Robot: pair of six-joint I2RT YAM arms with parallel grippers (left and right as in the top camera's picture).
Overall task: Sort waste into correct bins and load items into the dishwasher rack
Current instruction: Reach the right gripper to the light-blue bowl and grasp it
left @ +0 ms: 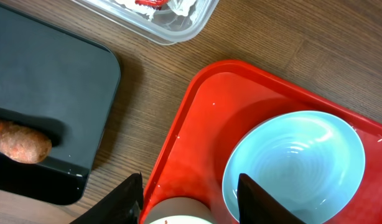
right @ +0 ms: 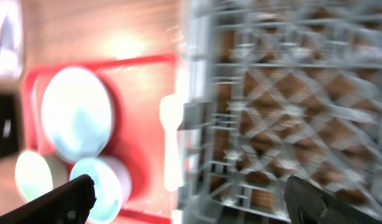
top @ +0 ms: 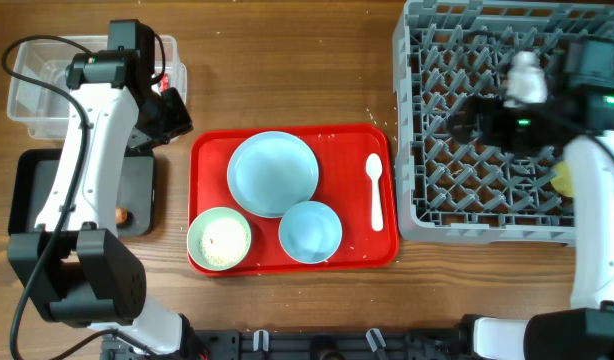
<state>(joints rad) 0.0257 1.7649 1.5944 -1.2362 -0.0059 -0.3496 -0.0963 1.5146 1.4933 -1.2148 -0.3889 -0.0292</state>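
Note:
The open red tray lies at the pale-blue bowl's rim by the spoon. So my right gripper goes left in the overhead view and down onto that bowl's rim next.
The pale-blue plate point(top: 272, 173), pale-blue bowl point(top: 310, 231), pale-green bowl point(top: 219, 238) with rice in it, and white spoon point(top: 375, 190) sit on a red tray point(top: 292, 140). The yellow cup point(top: 564, 181) lies in the grey rack point(top: 507, 215), half hidden by the right arm. The carrot piece point(left: 20, 142) lies in the black tray point(left: 48, 81). The red wrapper point(left: 147, 3) and tissue point(left: 181, 6) lie in the clear tub point(left: 172, 34). My left gripper point(left: 191, 208) is open and empty over the red tray's left edge. My right gripper point(right: 194, 205) is open and empty above the rack's left part.
In the overhead view the clear tub point(top: 32, 95) stands at the far left, with the black tray point(top: 47, 200) in front of it. A few rice grains point(top: 370, 114) lie on the wood by the red tray. The right wrist view is blurred.

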